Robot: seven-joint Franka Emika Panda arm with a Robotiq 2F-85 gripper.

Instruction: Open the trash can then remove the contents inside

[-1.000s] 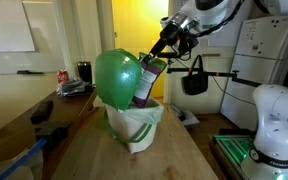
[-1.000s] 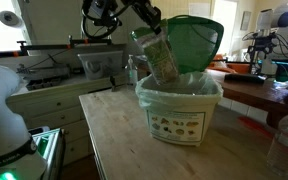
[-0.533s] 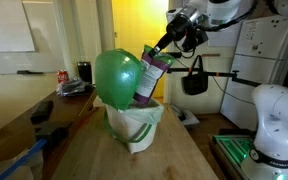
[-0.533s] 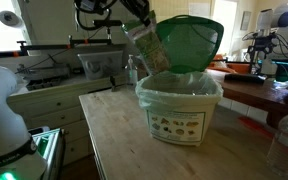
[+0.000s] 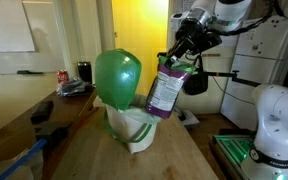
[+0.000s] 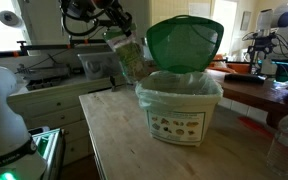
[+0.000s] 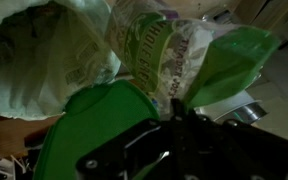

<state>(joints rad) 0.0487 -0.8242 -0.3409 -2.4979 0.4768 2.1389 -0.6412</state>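
Observation:
The purple packet [image 5: 167, 90] is hanging clear of the bin's rim. Next my gripper will tip to point downward and lower it onto the bare tabletop [image 5: 174, 162] beside the bin to let it go.
The trash can [image 5: 136, 127] [image 6: 180, 108] is a small white bin on the wooden table, with its green domed lid [image 5: 117, 78] [image 6: 184, 43] standing open. A white liner bag [image 6: 174, 85] lines its rim. The contents, a purple packet [image 5: 167, 90] [image 6: 130, 58] with a white label, hang in the air beside the bin, clear of the rim. My gripper [image 5: 182, 55] [image 6: 115, 28] is shut on the packet's top. In the wrist view the packet [image 7: 162, 50] dangles from my gripper [image 7: 174, 115], with the lid [image 7: 89, 130] and liner bag [image 7: 34, 60] behind it.
A red can [image 5: 63, 76] and dark clutter sit at the table's far end. A black bag [image 5: 194, 80] hangs behind the arm. The white robot base [image 5: 274, 120] stands beside the table. A clear bottle [image 6: 284, 140] stands near the table corner.
The gripper has moved sideways, pulling the packet fully out of the bin. The packet now hangs beside the bin instead of at its mouth.

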